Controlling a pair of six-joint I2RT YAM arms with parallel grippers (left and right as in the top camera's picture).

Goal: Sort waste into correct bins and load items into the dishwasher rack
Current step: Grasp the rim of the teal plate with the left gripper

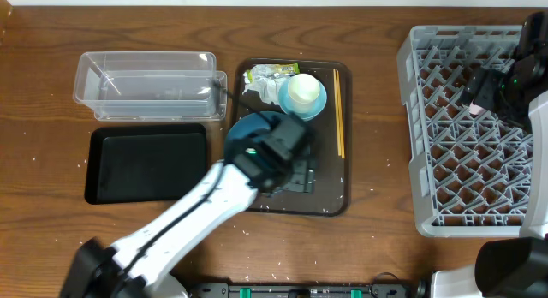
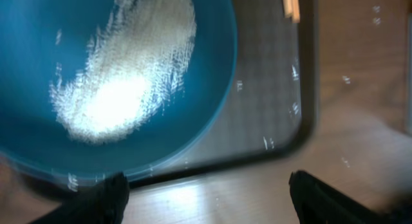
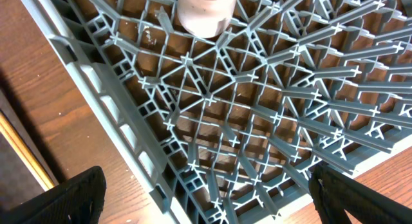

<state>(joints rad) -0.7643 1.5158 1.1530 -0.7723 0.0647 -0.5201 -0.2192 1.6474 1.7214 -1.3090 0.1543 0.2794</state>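
My left gripper needs to move down onto the dish's rim facing the chopsticks next, because its open fingers are still well above the dish.
On the brown serving tray (image 1: 330, 191), a large blue dish (image 1: 250, 128) lies partly under my left arm. Close up, the blue dish (image 2: 116, 69) holds a patch of white rice (image 2: 122, 89). My left gripper (image 1: 287, 161) (image 2: 206, 198) is open well above the dish's rim, over the tray's near edge, with only table in view between its fingers (image 2: 96, 198). A white cup sits in the light-blue bowl (image 1: 301, 94), beside the snack wrapper (image 1: 270, 74) and chopsticks (image 1: 340, 110). My right gripper (image 1: 497, 88) (image 3: 219, 198) hangs open over the dishwasher rack (image 1: 428, 118) (image 3: 257, 121), near a pink cup (image 1: 473, 108) (image 3: 205, 11).
The clear tub (image 1: 145, 84) and the black tray (image 1: 145, 165) lie left of the serving tray, both looking empty. Rice grains dot the tray edge (image 2: 302, 114) and the table. A chopstick (image 3: 26, 153) shows left of the rack wall.
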